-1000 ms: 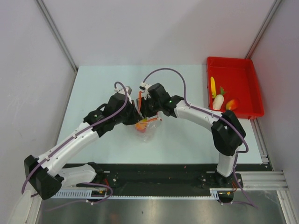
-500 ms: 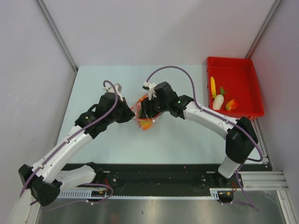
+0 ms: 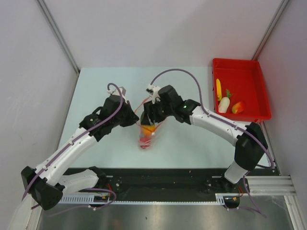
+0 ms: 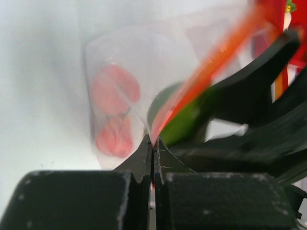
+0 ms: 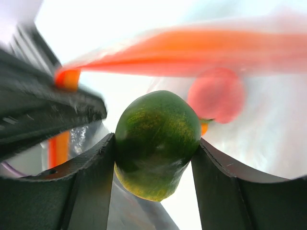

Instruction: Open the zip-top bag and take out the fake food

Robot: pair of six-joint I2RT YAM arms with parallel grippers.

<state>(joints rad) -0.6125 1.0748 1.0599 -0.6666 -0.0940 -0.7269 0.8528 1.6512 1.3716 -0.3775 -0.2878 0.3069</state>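
The right gripper will next rise from the bag (image 3: 146,139), move across to the red tray and lower beside the white radish to release the green fruit, since other pieces are there.
The zip-top bag (image 4: 144,62) is clear, with an orange zip strip (image 4: 218,55). It hangs blurred under both grippers in the top view, where the bag (image 3: 146,139) shows red pieces inside. My left gripper (image 4: 153,142) is shut on the bag's edge beside the strip. My right gripper (image 5: 154,139) reaches into the mouth and is shut on a green fruit (image 5: 156,143), one piece of the fake food. A pink piece (image 5: 216,96) lies behind it in the bag. From above, the left gripper (image 3: 137,118) and right gripper (image 3: 150,122) nearly meet.
A red tray (image 3: 244,81) stands at the table's back right, holding a yellow piece (image 3: 218,89), a white radish (image 3: 224,104) and a red piece (image 3: 238,107). Both arms arch over the middle of the table. Grey walls close in on both sides.
Both grippers shifted a little apart sideways a second ago. Since then the bag has dropped lower beneath them and is blurred by motion.
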